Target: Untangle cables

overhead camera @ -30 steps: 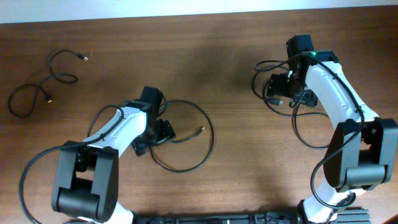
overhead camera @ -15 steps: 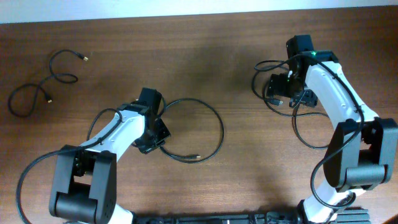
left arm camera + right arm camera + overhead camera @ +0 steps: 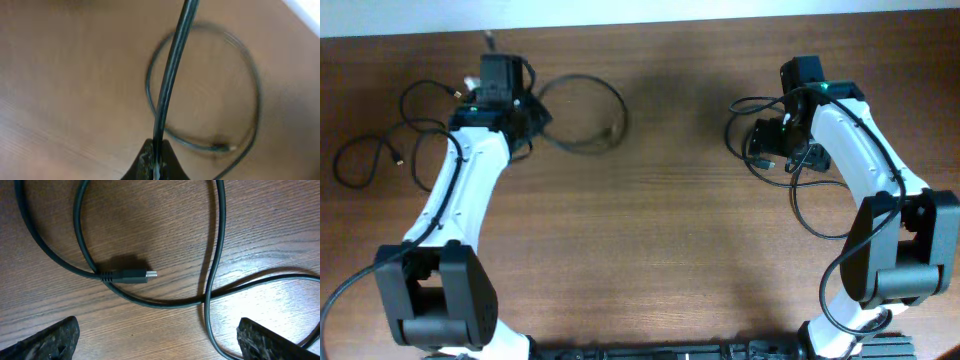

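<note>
The left gripper carries the thin black cable outward toward the white back edge next, then opens there, since a loop of cable lies beyond the fingertips now and there is free wood nearer that edge.
My left gripper is at the table's far left and is shut on a thin black cable. In the left wrist view that cable runs up from the pinched fingertips. Its loop lies to the gripper's right, with the plug resting on the wood. A second cable lies in loose curves at the far left edge. My right gripper is open, low over a third cable, whose plug lies just ahead of the fingers. In the overhead view this gripper is at the far right.
The white back edge of the table runs close behind the left gripper. Black loops curl round the right arm's forearm. The arm bases stand at the front edge.
The left gripper shut on the looped cable near the table's middle front, then lifted it and carried it toward the back, close to the second cable. The right arm has not moved.
</note>
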Robot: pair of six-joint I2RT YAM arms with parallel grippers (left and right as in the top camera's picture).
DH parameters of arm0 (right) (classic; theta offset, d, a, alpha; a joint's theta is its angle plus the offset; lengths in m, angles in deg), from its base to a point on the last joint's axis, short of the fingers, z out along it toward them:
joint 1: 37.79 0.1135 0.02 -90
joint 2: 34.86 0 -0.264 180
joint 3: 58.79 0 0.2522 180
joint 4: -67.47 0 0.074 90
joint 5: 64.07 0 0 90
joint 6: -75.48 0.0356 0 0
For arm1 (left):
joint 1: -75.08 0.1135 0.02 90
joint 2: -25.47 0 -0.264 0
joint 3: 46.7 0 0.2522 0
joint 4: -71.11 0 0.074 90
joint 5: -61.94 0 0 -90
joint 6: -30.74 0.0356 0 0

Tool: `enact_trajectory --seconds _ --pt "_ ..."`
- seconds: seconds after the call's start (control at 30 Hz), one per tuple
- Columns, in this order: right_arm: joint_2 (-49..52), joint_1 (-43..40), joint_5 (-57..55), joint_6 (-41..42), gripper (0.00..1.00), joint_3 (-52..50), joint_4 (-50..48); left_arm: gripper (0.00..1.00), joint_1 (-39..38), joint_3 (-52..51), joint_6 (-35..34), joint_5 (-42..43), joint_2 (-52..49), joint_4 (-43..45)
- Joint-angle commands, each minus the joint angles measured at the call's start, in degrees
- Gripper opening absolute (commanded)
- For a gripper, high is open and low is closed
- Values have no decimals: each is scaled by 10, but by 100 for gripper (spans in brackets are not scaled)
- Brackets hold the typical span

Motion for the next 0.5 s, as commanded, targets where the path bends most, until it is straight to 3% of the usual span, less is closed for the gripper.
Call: enact_trajectory --seconds 0.0,0.23,0.33,0.47 --pt "1 3 -9 5 99 -2 1 0 19 11 11 -53 -3 67" --pt "2 3 -9 5 99 -2 1 0 51 11 12 -110 -45 163" --pt "1 3 -9 5 99 -2 1 0 70 11 91 -117 -78 219" --pt "1 3 -9 5 99 -2 1 0 76 11 252 -111 -116 304"
